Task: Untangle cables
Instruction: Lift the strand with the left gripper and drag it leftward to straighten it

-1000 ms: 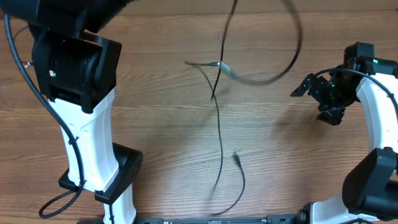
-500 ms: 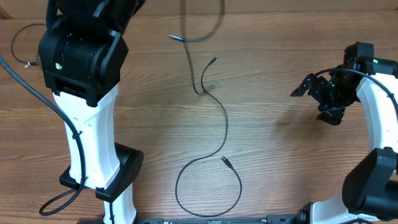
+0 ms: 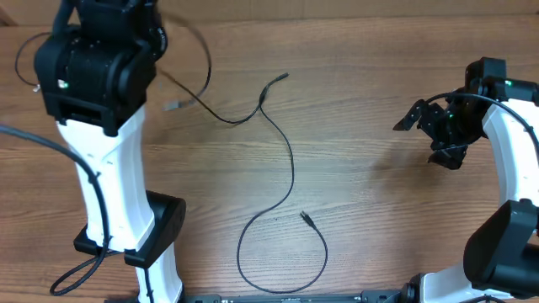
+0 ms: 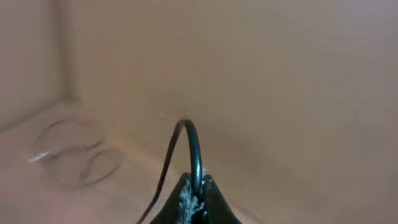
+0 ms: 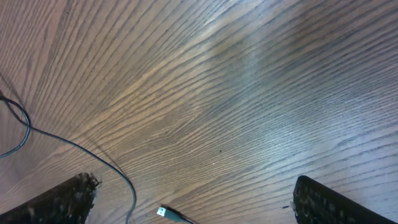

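The held cable still has to be pulled straight, so my left gripper next needs to go down to the left in the overhead view, toward bare tabletop, and let go of its cable there.
My left gripper (image 4: 194,186) is shut on a thin black cable (image 4: 189,140) that arches up out of the jaws. In the overhead view this cable (image 3: 206,67) hangs in a loop beside the left arm, with a silver-tipped plug (image 3: 173,107) dangling. Its tail runs right to meet a second black cable (image 3: 291,168) near that cable's top plug. The second cable lies on the table and curls into a loop (image 3: 282,257) at the front. My right gripper (image 3: 429,135) is open and empty at the right, with a cable (image 5: 93,155) and a plug (image 5: 165,213) between its fingers' view.
A third thin cable loop (image 3: 24,59) lies at the far left behind the left arm. The left arm's white column and base (image 3: 126,219) stand at the front left. The wooden table (image 3: 379,219) spreads between the arms.
My left arm has swung left and carried its cable from the top middle to the left. The second cable has dropped free and settled flat on the table. The right arm has not moved.
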